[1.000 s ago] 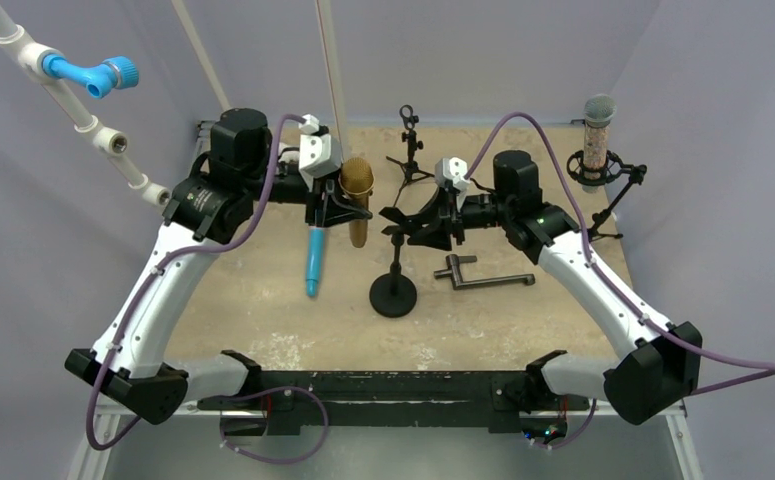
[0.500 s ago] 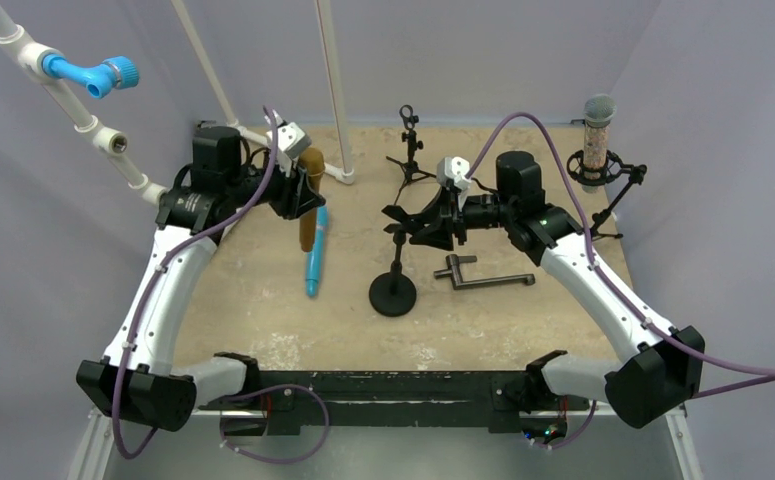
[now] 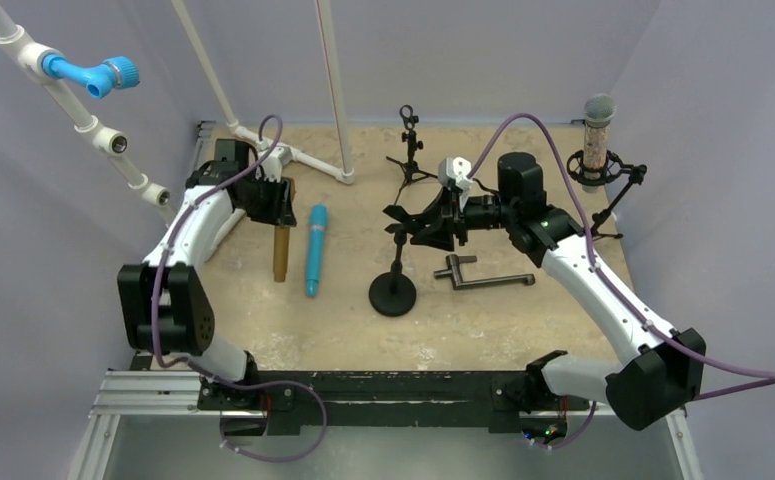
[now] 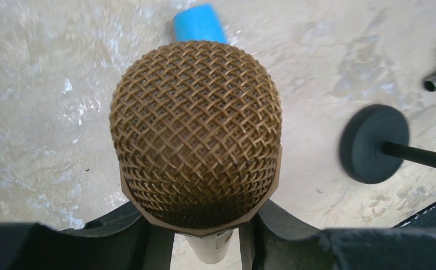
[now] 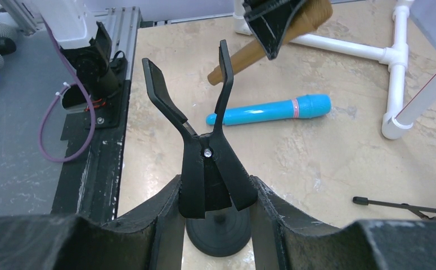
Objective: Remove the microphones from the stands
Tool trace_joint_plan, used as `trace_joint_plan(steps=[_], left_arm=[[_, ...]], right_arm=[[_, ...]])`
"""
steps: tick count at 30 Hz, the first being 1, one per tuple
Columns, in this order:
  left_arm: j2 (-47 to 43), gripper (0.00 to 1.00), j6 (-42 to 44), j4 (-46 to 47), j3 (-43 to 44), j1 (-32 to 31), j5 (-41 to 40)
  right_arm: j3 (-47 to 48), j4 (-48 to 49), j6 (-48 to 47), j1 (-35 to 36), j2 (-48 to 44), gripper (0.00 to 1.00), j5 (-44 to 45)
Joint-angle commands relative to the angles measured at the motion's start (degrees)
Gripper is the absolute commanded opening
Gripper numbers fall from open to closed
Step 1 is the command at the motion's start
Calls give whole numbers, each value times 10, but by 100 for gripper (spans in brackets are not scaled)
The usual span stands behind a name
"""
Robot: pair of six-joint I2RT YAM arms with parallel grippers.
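My left gripper will next lower the brown microphone onto the bare tabletop [image 3: 294, 266] beside the blue microphone and let it go there, because it hangs clear of the stand.
The microphone [image 3: 281, 252], brown with a gold mesh head [image 4: 196, 132], is clear of the stand, and my left gripper [image 3: 275, 205] is shut on its body just below the head. It hangs tilted, tail down, over the table left of a blue microphone [image 3: 314, 250]. The black stand [image 3: 393, 292] has a round base and an empty forked clip [image 5: 188, 107]. My right gripper [image 5: 215, 194] is shut on the clip's lower part, a finger [image 5: 162, 225] on each side. In the right wrist view the brown microphone [image 5: 243, 56] shows at the top, in the left gripper [image 5: 274, 25].
A black L-shaped bar [image 3: 481, 276] lies right of the stand's base. A small tripod stand [image 3: 408, 150] and a white pipe frame [image 3: 308, 160] stand at the back. A grey-headed microphone in a shock mount [image 3: 598, 145] stands at the back right.
My left arm has swung left and down from the stand with the brown microphone, carrying it over the blue one to that one's left side. The right gripper has stayed on the clip.
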Motion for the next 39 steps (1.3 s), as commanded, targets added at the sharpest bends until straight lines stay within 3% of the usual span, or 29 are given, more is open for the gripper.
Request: trace_joint_plan(steps=[1,7,16,39], left_arm=[[71,0,-19,-48,48,9,-32],[148,0,-18,-74,90,9,-64],[229,12,-42,-106,134,9,-60],[268,26,-84,-85,109,9,-78]], right_arm=[[-7,12,-1,-7,-16,0,25],[-8,9,-2,-7,-19,0,19],[-9,6,-5,-7,-23,0,16],[-21,13,-4,-7,-31,0,14]])
